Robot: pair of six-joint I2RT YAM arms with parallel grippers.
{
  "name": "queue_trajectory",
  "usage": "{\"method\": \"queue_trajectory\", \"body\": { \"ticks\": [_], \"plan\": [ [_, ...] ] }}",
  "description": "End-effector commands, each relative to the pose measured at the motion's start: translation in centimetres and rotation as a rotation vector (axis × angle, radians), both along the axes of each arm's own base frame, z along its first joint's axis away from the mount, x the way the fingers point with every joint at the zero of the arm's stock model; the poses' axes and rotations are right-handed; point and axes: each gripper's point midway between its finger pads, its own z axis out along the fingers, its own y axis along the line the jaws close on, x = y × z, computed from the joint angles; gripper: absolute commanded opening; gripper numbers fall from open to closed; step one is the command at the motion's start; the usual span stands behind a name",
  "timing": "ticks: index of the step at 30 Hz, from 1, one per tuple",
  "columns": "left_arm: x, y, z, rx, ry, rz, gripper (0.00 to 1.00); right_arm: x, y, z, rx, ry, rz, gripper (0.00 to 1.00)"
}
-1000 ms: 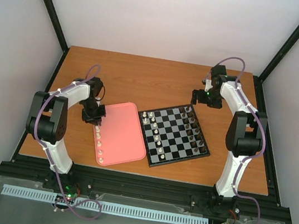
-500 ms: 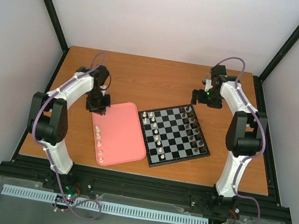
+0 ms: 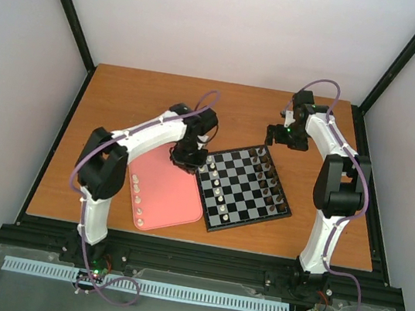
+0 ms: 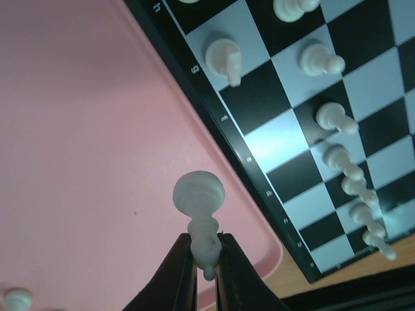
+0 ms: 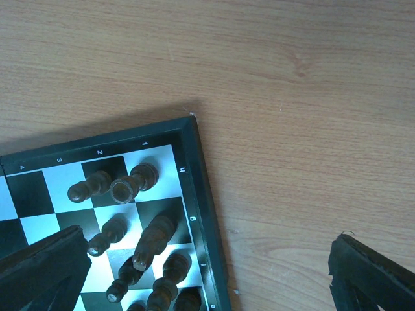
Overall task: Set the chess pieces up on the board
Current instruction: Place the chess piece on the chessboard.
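Note:
The dark edge square (image 3: 204, 177) (image 4: 255, 95) beside the cream piece at g is empty, so next my left gripper needs to move over the board and then down onto that square.
My left gripper (image 3: 184, 157) is shut on a cream-white chess piece (image 4: 200, 201), held above the pink tray's far right corner beside the board (image 3: 242, 187). In the left wrist view (image 4: 206, 256) the piece's round base points away from the camera and the fingers clamp its upper part. Several cream pieces (image 4: 331, 118) stand on the board's left side. Several more (image 3: 137, 197) stand in a row on the tray. My right gripper (image 3: 287, 137) is open and empty over the table just past the board's far right corner; its fingertips (image 5: 45, 265) frame that corner (image 5: 194, 162).
The pink tray (image 3: 170, 193) lies left of the board, touching it. Dark brown pieces (image 5: 139, 240) fill the board's right side. Bare wooden table (image 3: 229, 112) lies behind the board and tray. Black frame posts rise at the table's back corners.
My left arm has swung from the tray's left edge, over its far end, to its far right corner by the board, with the cream piece in its jaws. The right arm has not moved.

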Motion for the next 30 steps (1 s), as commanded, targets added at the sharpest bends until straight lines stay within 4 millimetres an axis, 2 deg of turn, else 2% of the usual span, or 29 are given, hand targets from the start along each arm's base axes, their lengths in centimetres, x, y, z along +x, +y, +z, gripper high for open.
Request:
{"method": "queue_trajectory", "body": {
  "ticks": [1, 7, 10, 22, 30],
  "plan": [
    [0.9, -2.0, -0.3, 0.001, 0.002, -0.008, 0.01, 0.2, -0.4, 1.3, 0.003, -0.038, -0.002, 1.00],
    [3.0, -3.8, -1.4, 0.003, -0.024, -0.024, 0.01, 0.2, -0.4, 1.3, 0.004, -0.040, 0.001, 1.00],
    [3.4, -4.3, -1.7, -0.001, -0.025, -0.032, 0.01, 0.2, -0.4, 1.3, 0.004, -0.040, -0.002, 1.00],
    [1.5, -5.0, -2.0, -0.010, 0.012, -0.077, 0.01, 0.3, -0.8, 1.1, 0.009, -0.037, -0.011, 1.00],
    [1.5, -5.4, -3.1, 0.000, 0.031, -0.086, 0.01, 0.3, -0.9, 1.0, 0.008, -0.035, -0.012, 1.00]
  ]
}}
